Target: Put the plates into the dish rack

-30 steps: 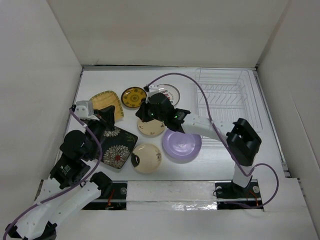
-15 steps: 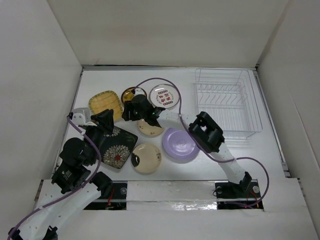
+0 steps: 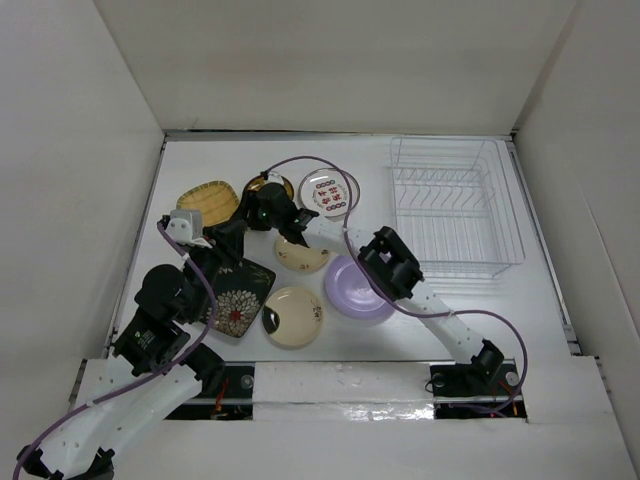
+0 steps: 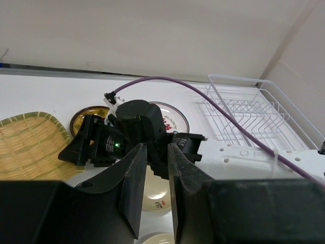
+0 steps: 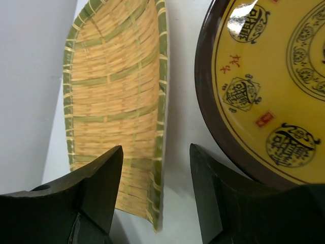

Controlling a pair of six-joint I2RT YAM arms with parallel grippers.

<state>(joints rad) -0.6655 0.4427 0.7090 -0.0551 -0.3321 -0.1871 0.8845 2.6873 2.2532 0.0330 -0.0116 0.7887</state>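
Observation:
My right gripper stays low and closes on the woven basket's rim by the dark-yellow plate next, since that rim stands between my open fingers.
Several plates lie on the white table: a mustard woven plate (image 3: 205, 200) (image 5: 117, 96), a dark-yellow patterned plate (image 3: 274, 182) (image 5: 264, 91), a white plate with red marks (image 3: 328, 193), two cream plates (image 3: 300, 257) (image 3: 293, 317), a lavender plate (image 3: 350, 295) and a black flowered square plate (image 3: 235, 297). The white wire dish rack (image 3: 455, 205) (image 4: 249, 109) stands at the back right, with no plate in it. My right gripper (image 3: 250, 212) (image 5: 156, 152) is open, low astride the mustard plate's right edge. My left gripper (image 3: 222, 240) (image 4: 156, 148) hangs just in front of it, open by a narrow gap with nothing in it.
White walls close in the table on three sides. The right arm (image 3: 395, 268) stretches across the lavender plate, with its purple cable looping over the white plate. In the left wrist view the right gripper's black body (image 4: 127, 134) fills the space ahead.
The right arm swung left from over the cream plate to the gap between the mustard and dark-yellow plates. Both grippers went from shut to open. The left gripper moved slightly right and down.

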